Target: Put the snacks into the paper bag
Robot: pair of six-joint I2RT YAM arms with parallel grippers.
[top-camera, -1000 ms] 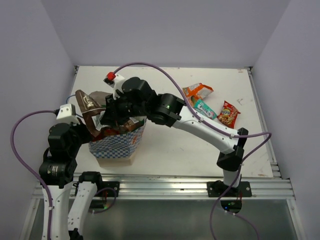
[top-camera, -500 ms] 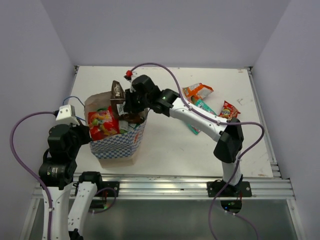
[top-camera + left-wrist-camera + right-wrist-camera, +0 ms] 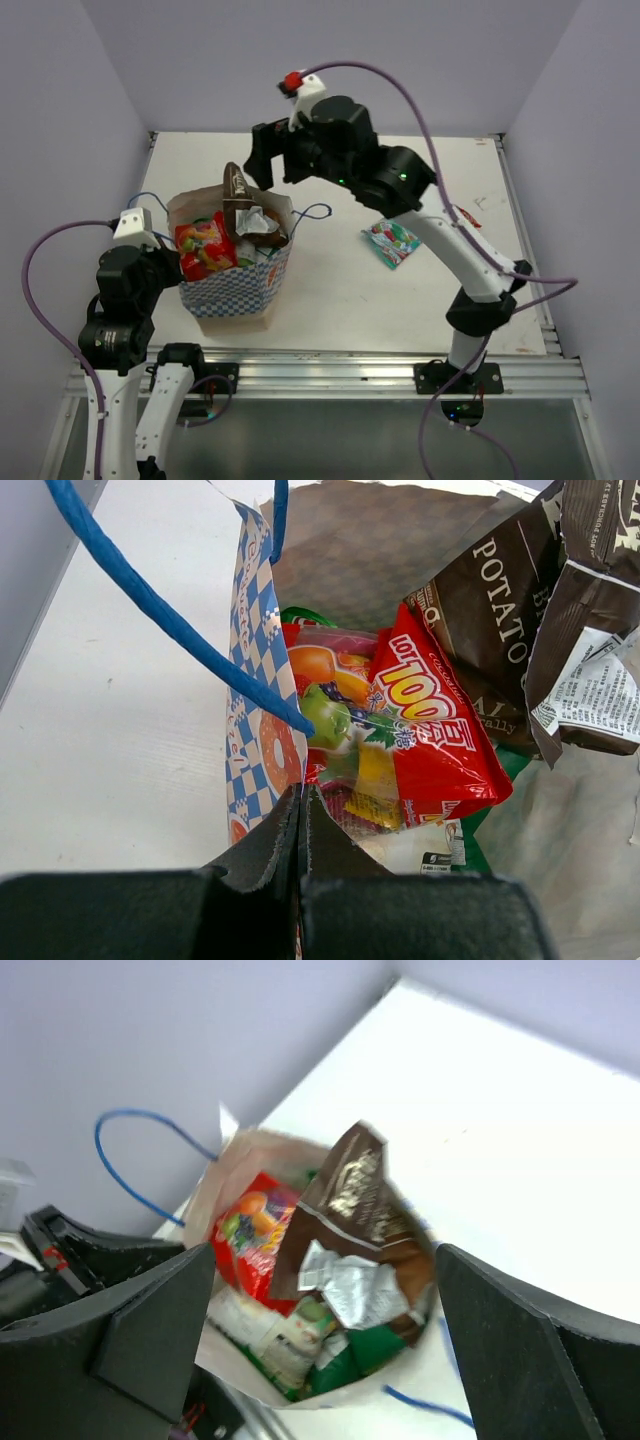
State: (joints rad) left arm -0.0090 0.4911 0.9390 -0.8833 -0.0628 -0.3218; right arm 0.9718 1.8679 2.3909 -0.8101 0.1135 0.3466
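I should next swing my empty right gripper away from the paper bag and down onto the teal packet [image 3: 391,242], because that snack is still outside on the table.
The paper bag [image 3: 240,285] stands at the near left, and several snacks fill it. A brown bag [image 3: 238,192] sticks up out of it beside a red packet [image 3: 204,247]. My left gripper [image 3: 298,802] is shut on the bag's checked rim [image 3: 255,710], under the blue cord handle [image 3: 170,620]. My right gripper [image 3: 278,166] hangs open above the bag's far side, holding nothing. In the right wrist view its fingers [image 3: 150,1310] stand wide apart over the brown bag [image 3: 355,1200], the red packet [image 3: 250,1235] and a green-white chip bag [image 3: 290,1345].
A teal packet [image 3: 392,241] lies on the table right of the bag. A sliver of a red packet [image 3: 468,216] shows behind the right arm. The side walls stand close to the table's left and right edges.
My right gripper has opened, let go of the brown bag inside the paper bag, and risen up and back. The left gripper has not moved.
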